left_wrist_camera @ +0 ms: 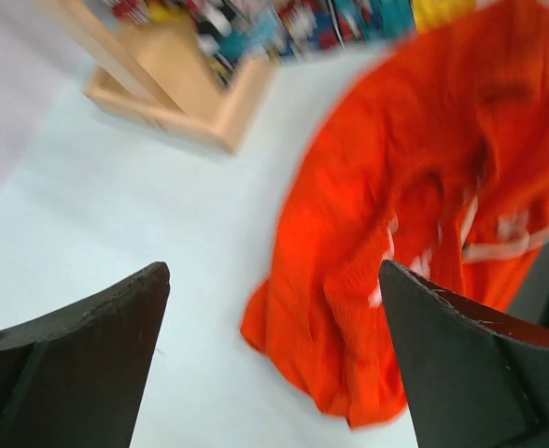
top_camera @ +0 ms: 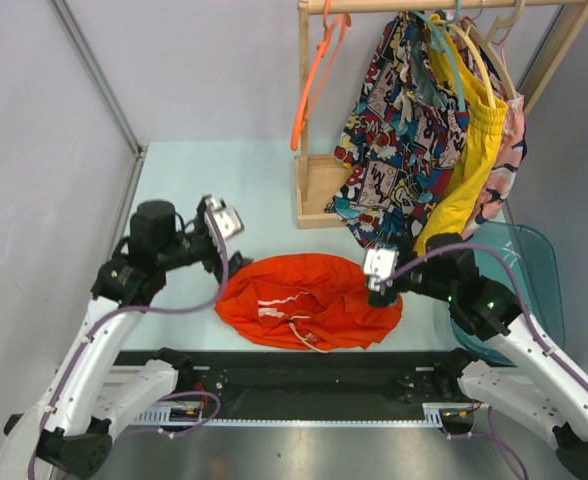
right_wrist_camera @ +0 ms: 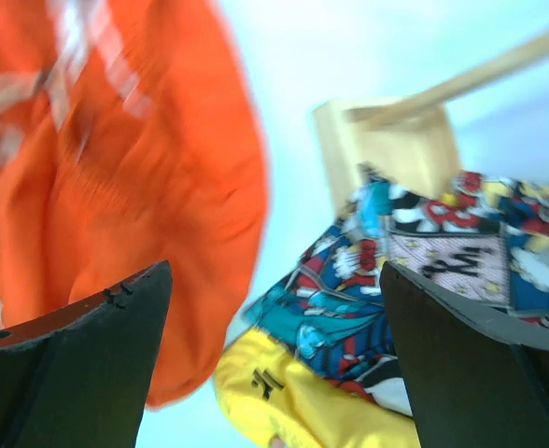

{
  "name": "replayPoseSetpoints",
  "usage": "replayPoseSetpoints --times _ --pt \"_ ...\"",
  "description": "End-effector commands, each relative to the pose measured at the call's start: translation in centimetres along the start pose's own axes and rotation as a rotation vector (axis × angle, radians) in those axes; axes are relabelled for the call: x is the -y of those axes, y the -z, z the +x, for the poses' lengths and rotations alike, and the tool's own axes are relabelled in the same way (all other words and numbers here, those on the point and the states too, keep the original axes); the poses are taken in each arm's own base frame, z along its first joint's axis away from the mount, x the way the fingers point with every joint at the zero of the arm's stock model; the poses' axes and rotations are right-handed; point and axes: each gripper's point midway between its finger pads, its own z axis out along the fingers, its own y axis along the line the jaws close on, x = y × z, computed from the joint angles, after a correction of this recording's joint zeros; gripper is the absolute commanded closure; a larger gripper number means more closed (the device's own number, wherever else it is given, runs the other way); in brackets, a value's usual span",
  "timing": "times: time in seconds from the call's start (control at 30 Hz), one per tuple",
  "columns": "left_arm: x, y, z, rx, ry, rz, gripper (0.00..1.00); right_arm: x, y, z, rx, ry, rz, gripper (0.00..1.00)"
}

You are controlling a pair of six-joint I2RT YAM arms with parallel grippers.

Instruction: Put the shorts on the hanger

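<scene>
I will move my left gripper up and outward from the shorts onto the orange hanger's near arm [top_camera: 308,88] next, as the hanger still hangs empty on the wooden bar.
The orange-red shorts [top_camera: 309,302] lie crumpled on the table near the front edge, their cream drawstring showing. They also show in the left wrist view [left_wrist_camera: 424,215] and the right wrist view [right_wrist_camera: 125,187]. The orange hanger [top_camera: 317,72] hangs from the wooden rail at the back. My left gripper [top_camera: 236,232] is open and empty, just above the shorts' left end [left_wrist_camera: 274,373]. My right gripper [top_camera: 376,283] is open and empty at the shorts' right end [right_wrist_camera: 274,373].
A wooden rack [top_camera: 319,190] stands at the back with comic-print shorts [top_camera: 399,130], yellow shorts [top_camera: 469,170] and pale hangers. A teal basket [top_camera: 534,270] sits at the right. Grey walls close the left side.
</scene>
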Motion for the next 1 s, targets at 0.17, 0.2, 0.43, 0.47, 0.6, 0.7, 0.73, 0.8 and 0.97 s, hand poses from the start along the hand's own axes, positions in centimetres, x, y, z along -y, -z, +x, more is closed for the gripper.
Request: replayPoseSetpoints --times 0.17,0.2,0.43,0.47,0.6,0.7,0.73,0.8,0.97 --pt "-9.8 0.9 -18.3 0.402 0.414 -0.202 0.0 10.9 1.0 -5.5 0.109 -0.547 0.325 0.01" --pt "-11.0 -1.0 -18.2 0.378 0.47 -0.212 0.01 11.4 1.1 -5.6 0.126 -0.586 0.328 0.01" --pt "-13.0 -4.6 -23.8 0.494 0.594 -0.155 0.02 15.8 3.1 -4.3 0.17 -0.795 0.439 0.0" --pt "-12.8 -4.7 -24.9 0.513 0.588 -0.158 0.02 16.3 3.6 -4.0 0.172 -0.801 0.459 0.0" --pt "-14.0 -6.5 -25.7 0.523 0.589 -0.221 0.03 16.9 4.5 -3.7 0.185 -0.819 0.478 0.0" --pt "-15.6 -8.0 -25.2 0.502 0.601 -0.313 0.08 17.1 4.9 -3.7 0.198 -0.832 0.484 0.0" --pt "-15.9 -8.5 -24.8 0.484 0.612 -0.33 0.1 17.0 5.0 -3.7 0.198 -0.834 0.482 0.0" --pt "-17.1 -9.1 -24.8 0.466 0.625 -0.389 0.13 16.9 5.0 -3.9 0.205 -0.832 0.47 0.0" --pt "-17.3 -10.7 -25.2 0.429 0.61 -0.397 0.23 17.0 5.0 -4.1 0.214 -0.829 0.465 0.0"
